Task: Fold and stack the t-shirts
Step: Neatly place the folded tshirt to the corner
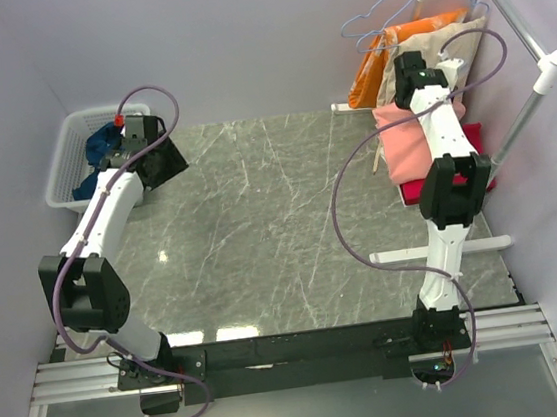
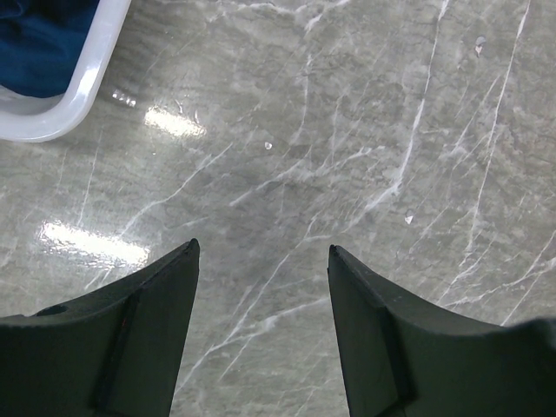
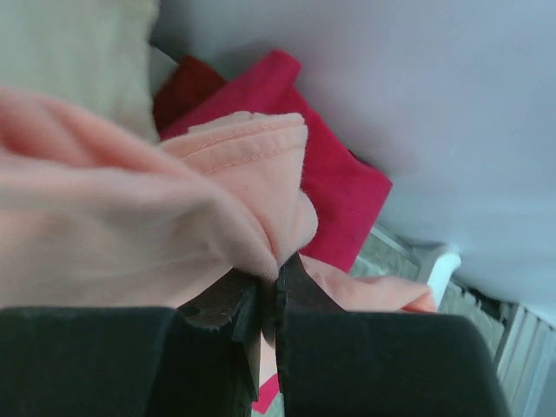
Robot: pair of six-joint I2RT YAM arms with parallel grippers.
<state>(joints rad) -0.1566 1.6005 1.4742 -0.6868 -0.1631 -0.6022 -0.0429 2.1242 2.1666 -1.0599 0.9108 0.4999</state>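
Observation:
I should move my right gripper to the right in the top view next, over the crimson-red t-shirt's wall-side edge, and let go of the fold of the salmon-pink t-shirt, because that edge is uncovered.
My right gripper is shut on a bunched fold of the salmon-pink t-shirt, with cloth spilling out on both sides of the jaws. Behind it lies the crimson-red t-shirt. From above, the pink shirt hangs at the table's right edge under the right gripper, and the crimson one lies beneath it. The navy-blue t-shirt sits crumpled in the basket at the far left. My left gripper hovers open over bare marble, just right of the basket, holding nothing.
A white slatted basket stands at the table's far left corner; its rim shows in the left wrist view. Orange and beige cloths and wire hangers hang on a white rack at the far right. The rack's foot bar lies on the table.

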